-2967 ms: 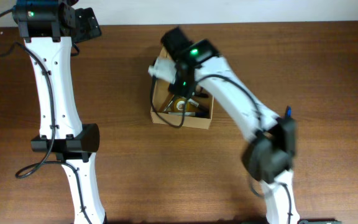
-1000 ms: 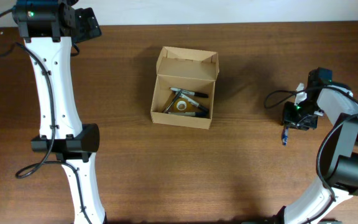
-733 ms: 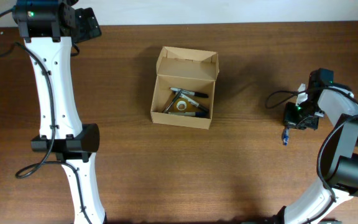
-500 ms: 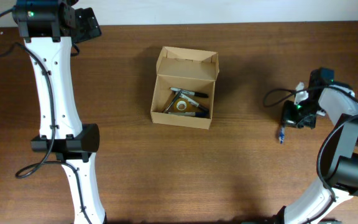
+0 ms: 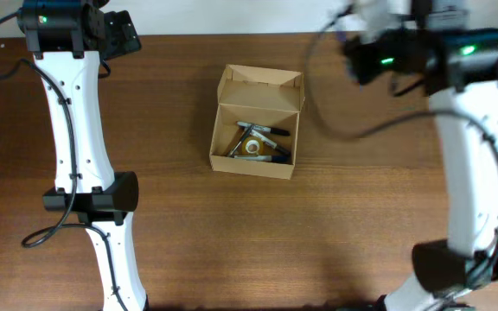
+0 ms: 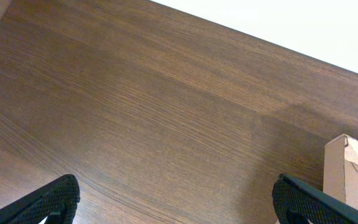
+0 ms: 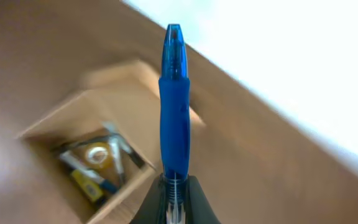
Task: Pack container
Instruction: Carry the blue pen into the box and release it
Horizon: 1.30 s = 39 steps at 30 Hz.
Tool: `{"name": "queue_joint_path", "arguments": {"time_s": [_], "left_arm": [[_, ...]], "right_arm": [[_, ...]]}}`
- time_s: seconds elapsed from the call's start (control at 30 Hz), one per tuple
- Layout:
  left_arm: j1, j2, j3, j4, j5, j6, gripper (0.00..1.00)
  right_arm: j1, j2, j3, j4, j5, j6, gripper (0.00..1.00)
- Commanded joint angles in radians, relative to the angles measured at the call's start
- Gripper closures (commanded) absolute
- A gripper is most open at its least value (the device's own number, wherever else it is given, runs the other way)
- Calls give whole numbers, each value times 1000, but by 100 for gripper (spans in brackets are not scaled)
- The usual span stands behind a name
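Observation:
The open box [image 7: 97,157] is below my right gripper, to its left in the overhead view. My right gripper will swing the blue pen [image 7: 174,106] down into the box and let go of it.
The container [image 5: 256,130] is a tan cardboard box at mid-table, open, with its flap lid [image 5: 262,86] standing at the far side. Inside lie several pens and a tape roll [image 5: 251,148]. My right gripper [image 7: 174,190] is shut on a blue pen [image 7: 174,106], which sticks out straight ahead of the jaws. In the right wrist view the box [image 7: 92,155] lies below and to the left of the pen. In the overhead view the right arm [image 5: 387,56] is blurred, high at the back right. My left gripper [image 6: 179,208] is open and empty over bare table, far left of the box.
The wooden table [image 5: 188,233] ends at a white wall along the back. The left arm [image 5: 76,130] stretches along the left side. A corner of the box [image 6: 353,174] shows at the right edge of the left wrist view.
My right gripper was low at the table's right side beside the blue pen. It now holds the pen and has swung up and left toward the box. The left arm has not moved.

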Motion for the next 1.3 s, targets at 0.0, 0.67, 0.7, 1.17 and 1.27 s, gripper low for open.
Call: {"name": "queue_joint_path", "arguments": {"time_s": [0.0, 0.67, 0.7, 1.17, 1.27], "left_arm": [[3, -9, -3, 0, -4, 15, 0], [3, -9, -3, 0, -4, 15, 0], [3, -9, -3, 0, -4, 15, 0], [3, -9, -3, 0, -4, 15, 0], [3, -9, -3, 0, -4, 15, 0]], "right_arm": [[172, 32, -1, -33, 3, -375, 96], [345, 514, -37, -40, 205, -408, 96], [345, 520, -37, -35, 201, -408, 96], [346, 578, -44, -23, 148, -219, 88], [345, 567, -41, -43, 154, -206, 87]]}}
